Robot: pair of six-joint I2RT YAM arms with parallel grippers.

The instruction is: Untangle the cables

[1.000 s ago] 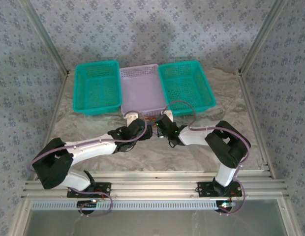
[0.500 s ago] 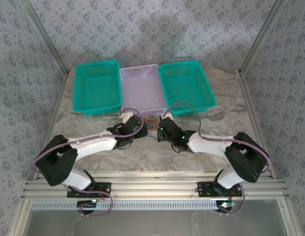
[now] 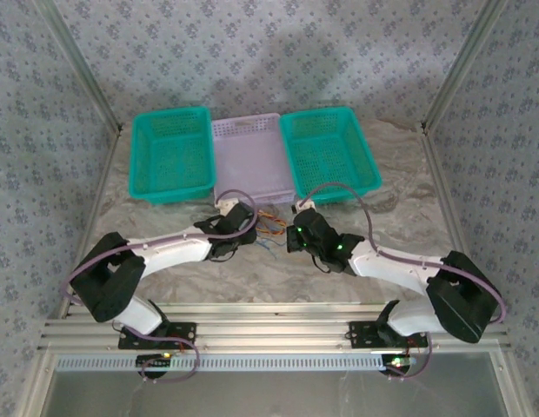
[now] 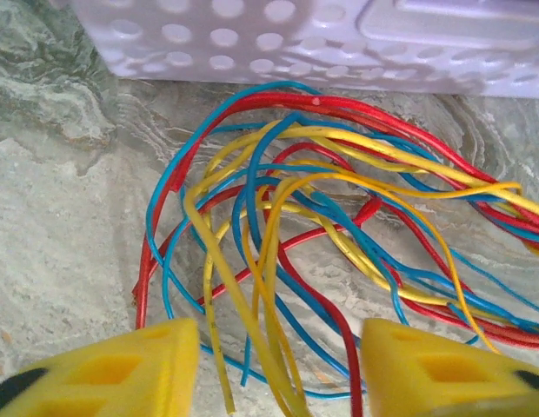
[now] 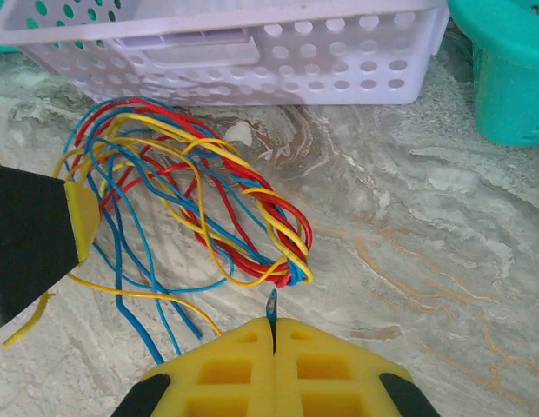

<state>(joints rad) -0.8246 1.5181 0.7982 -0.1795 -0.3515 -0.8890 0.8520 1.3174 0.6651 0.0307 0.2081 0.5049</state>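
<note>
The blue cable's tip goes with my right gripper to the bare table beside it next, away from the heap, and is released there, clear of the other cables.
The cables, a tangle of thin red, blue and yellow wires, lie on the marbled table just in front of the lilac basket. In the left wrist view, my left gripper is open, its yellow fingers standing either side of several strands of the bunch. My right gripper is shut on the tip of a blue cable, which pokes out between its pads. It sits just short of the looped end of the bunch. In the top view both grippers flank the tangle, left and right.
Two teal baskets stand either side of the lilac one, whose perforated front wall is close behind the cables. The left gripper's finger shows at the left of the right wrist view. Bare table lies right of the bunch.
The right arm has swung out to the right and higher, its gripper still shut. The left gripper has moved down and a little to the left, and its jaws have narrowed round the cables.
</note>
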